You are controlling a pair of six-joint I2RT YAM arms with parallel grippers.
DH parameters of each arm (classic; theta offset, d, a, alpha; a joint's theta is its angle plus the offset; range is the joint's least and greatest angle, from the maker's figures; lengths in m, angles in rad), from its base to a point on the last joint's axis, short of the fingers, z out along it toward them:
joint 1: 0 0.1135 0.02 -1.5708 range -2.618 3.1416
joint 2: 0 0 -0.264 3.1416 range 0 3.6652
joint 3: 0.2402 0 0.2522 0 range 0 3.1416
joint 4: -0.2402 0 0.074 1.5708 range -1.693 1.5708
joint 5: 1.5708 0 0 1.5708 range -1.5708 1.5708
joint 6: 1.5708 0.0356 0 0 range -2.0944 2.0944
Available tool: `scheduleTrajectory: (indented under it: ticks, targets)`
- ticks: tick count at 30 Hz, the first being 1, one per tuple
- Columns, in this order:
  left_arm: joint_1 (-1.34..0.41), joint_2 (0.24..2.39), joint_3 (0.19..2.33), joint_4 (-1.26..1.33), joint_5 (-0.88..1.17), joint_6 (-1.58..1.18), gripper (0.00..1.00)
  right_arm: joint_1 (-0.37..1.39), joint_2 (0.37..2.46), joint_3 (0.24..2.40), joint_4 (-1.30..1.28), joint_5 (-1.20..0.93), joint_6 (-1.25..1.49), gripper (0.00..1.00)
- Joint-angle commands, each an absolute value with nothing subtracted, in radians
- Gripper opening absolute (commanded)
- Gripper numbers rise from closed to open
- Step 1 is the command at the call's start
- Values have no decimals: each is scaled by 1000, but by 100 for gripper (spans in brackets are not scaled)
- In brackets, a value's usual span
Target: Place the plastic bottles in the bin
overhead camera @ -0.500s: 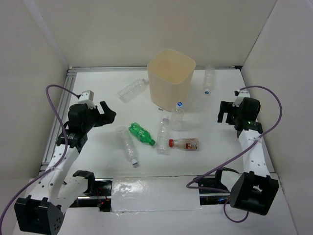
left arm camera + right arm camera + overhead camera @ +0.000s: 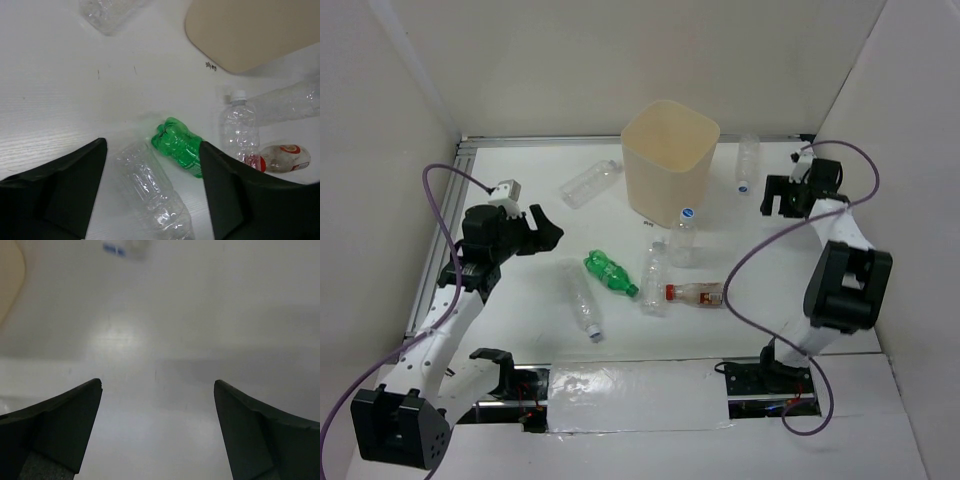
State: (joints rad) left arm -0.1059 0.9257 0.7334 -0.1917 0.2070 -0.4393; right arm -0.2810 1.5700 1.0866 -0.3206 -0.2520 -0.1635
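Observation:
My right gripper goes outward and down to the clear bottle next, around its shoulder (image 2: 745, 174). The bottle lies below, left in the top view, with its cap end nearest.
The tall beige bin (image 2: 670, 160) stands at the back centre. Several plastic bottles lie in front of it: a green one (image 2: 610, 273), a clear one (image 2: 580, 298), another clear one (image 2: 655, 275), and a red-labelled one (image 2: 695, 293). A blue-capped bottle (image 2: 685, 233) stands upright by the bin. My left gripper (image 2: 545, 230) hangs open above the table. In the left wrist view, the left gripper (image 2: 152, 145) frames the clear bottle (image 2: 150, 190) and the green bottle (image 2: 180, 150). My right gripper (image 2: 775, 197) is open near a clear bottle (image 2: 748, 163), with nothing between its fingers (image 2: 75, 410).
Another clear bottle (image 2: 590, 183) lies left of the bin. White walls close in on the left, back and right. An aluminium rail (image 2: 455, 190) runs along the table's left edge. The right arm's cable (image 2: 750, 260) loops over the table.
The right arm has swung toward the back of the table, carrying its gripper closer to the back-right bottle. The left gripper has shifted slightly toward the bottles.

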Motion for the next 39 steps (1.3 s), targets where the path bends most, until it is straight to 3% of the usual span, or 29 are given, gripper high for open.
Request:
scheduleTrajectory:
  ticks: [1, 2, 14, 25, 29, 33, 34, 37, 39]
  targets:
    - [-100, 901, 746, -163, 241, -434, 92, -276, 1745, 1299, -229, -334, -138, 100]
    - [-100, 885, 746, -163, 241, -434, 98, -276, 1785, 1380, -229, -344, -124, 100]
    - [-118, 853, 741, -235, 209, -443, 100, -193, 2229, 1838, -147, -420, -2, 100]
    - [-160, 844, 750, -264, 161, -472, 100, -97, 2422, 1977, -110, -123, 52, 99]
    - [-178, 853, 759, -264, 150, -482, 98, -75, 2445, 1954, -110, -93, 41, 88]
    - [-198, 862, 750, -250, 140, -482, 96, -75, 2410, 1918, -110, -153, 23, 59]
    - [-207, 862, 750, -250, 140, -492, 96, -84, 2395, 1904, -133, -173, 23, 46]
    - [-225, 862, 739, -216, 140, -492, 96, -123, 2294, 1867, -170, -340, 23, 27]
    - [-235, 873, 730, -203, 140, -492, 96, -150, 2162, 1833, -170, -412, -12, 20]
